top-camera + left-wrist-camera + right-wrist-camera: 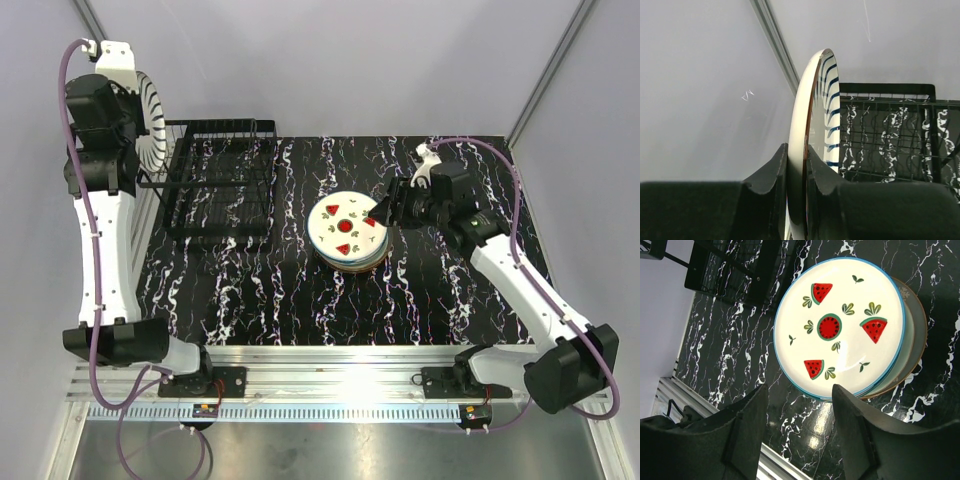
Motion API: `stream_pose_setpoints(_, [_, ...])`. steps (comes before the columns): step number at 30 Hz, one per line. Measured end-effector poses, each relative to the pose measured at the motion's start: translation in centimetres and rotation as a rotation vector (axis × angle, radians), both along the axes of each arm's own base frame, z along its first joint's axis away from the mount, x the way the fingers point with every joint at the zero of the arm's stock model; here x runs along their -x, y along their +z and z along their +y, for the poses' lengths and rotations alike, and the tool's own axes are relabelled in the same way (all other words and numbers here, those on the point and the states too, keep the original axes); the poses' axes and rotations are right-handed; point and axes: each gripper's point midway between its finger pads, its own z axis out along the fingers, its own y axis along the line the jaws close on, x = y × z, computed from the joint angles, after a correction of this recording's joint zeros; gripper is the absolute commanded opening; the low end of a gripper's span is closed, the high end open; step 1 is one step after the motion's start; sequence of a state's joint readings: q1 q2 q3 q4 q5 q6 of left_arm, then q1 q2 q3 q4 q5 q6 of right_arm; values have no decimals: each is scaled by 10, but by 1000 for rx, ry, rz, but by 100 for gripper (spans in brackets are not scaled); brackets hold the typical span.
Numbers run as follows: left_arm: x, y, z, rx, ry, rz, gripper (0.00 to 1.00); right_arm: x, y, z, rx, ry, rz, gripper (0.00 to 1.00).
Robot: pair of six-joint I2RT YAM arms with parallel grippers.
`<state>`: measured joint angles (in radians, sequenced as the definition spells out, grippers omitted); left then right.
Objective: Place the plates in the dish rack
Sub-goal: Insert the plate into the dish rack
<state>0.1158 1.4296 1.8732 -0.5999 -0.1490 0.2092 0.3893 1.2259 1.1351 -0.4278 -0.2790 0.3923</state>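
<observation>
The striped plate (150, 118) is still hanging on edge above the dish rack, so my left gripper needs to move down next onto the rack's end by the metal post (170, 178) and release the plate.
My left gripper (796, 150) is shut on the rim of a blue-and-white striped plate (820, 115), holding it on edge. In the top view that striped plate (150, 118) hangs upright just left of the black wire dish rack (220, 180), above its left end. The dish rack (890, 135) holds nothing that I can see. A stack of plates (347, 240) lies mid-table, topped by a teal-rimmed plate with red watermelon slices (840, 325). My right gripper (383, 212) hovers open at the stack's right edge; its fingers (747, 425) hold nothing.
The black marbled tabletop (260, 290) ends at an aluminium rail (340, 365) along the near edge. Grey enclosure walls stand close behind and left of the rack, with a metal frame post (775, 40) beside the held plate.
</observation>
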Motion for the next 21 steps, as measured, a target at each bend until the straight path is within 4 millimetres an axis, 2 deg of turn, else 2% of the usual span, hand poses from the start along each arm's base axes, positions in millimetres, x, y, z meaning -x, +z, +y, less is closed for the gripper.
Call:
stream_pose_setpoints(10, [-10, 8, 17, -103, 10, 14, 0, -3, -14, 7, -11, 30, 23, 60])
stream_pose_setpoints(15, [-17, 1, 24, -125, 13, 40, 0, -1, -20, 8, -12, 39, 36, 60])
stream_pose_setpoints(21, [-28, -13, 21, -125, -33, 74, 0, -2, -21, 10, -18, 46, 32, 60])
